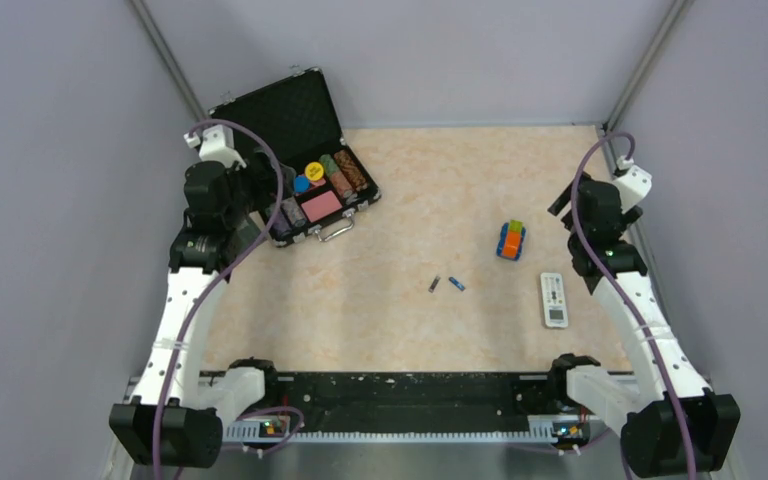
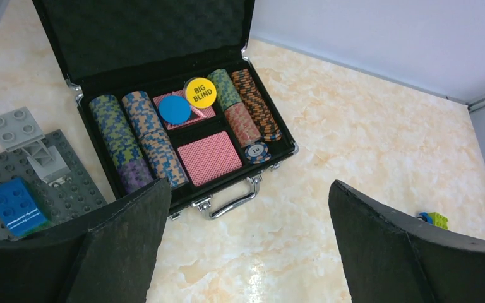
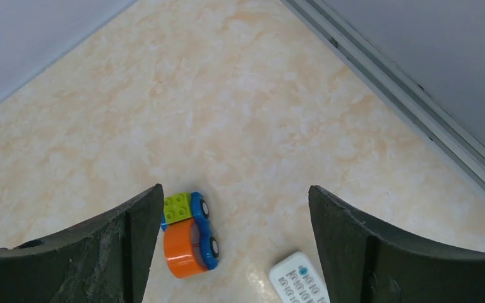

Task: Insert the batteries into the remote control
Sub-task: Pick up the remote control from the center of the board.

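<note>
The white remote control is below and back from my right gripper, which needs to go back and down astride the remote's middle (image 1: 553,299), where both long sides are clear.
The white remote control (image 1: 554,300) lies face up on the table at the right; its top end shows in the right wrist view (image 3: 300,281). The dark grey battery (image 1: 435,285) and the blue battery (image 1: 456,284) lie side by side on the table's middle, left of the remote. My right gripper (image 3: 233,246) is open and empty, held above the table behind the remote (image 1: 575,210). My left gripper (image 2: 246,252) is open and empty, held at the far left near the poker case (image 1: 260,200). The batteries show in neither wrist view.
An open black poker-chip case (image 1: 305,160) stands at the back left (image 2: 164,76). An orange-green-blue block toy (image 1: 510,240) lies behind the remote (image 3: 186,233). A grey studded plate (image 2: 69,189) with a blue block (image 2: 16,202) lies left of the case.
</note>
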### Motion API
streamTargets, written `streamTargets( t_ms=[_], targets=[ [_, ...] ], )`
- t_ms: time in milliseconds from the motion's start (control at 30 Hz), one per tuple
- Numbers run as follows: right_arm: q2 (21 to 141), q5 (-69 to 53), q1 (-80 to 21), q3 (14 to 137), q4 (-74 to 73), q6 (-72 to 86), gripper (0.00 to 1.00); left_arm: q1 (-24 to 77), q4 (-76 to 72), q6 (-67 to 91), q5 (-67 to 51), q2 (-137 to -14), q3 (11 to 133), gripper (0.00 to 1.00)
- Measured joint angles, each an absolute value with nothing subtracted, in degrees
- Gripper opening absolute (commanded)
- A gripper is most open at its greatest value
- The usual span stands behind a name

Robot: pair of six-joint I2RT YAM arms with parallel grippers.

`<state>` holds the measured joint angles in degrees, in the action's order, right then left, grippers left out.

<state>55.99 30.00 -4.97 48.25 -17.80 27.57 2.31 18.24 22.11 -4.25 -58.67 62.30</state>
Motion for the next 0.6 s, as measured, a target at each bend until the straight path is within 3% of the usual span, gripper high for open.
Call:
streamTargets(
  t_ms=[267,600],
  targets=[
    [57.49,31.03,-4.58,49.52,-29.54,33.50,0.84,2.31,16.08,23.42,-2.31,-58.37,58.63,0.99],
    [59.13,24.93,-2.57,49.36,-39.55,40.82,0.97,2.31,11.42,23.22,-5.39,-57.54,51.64,0.99]
  ],
)
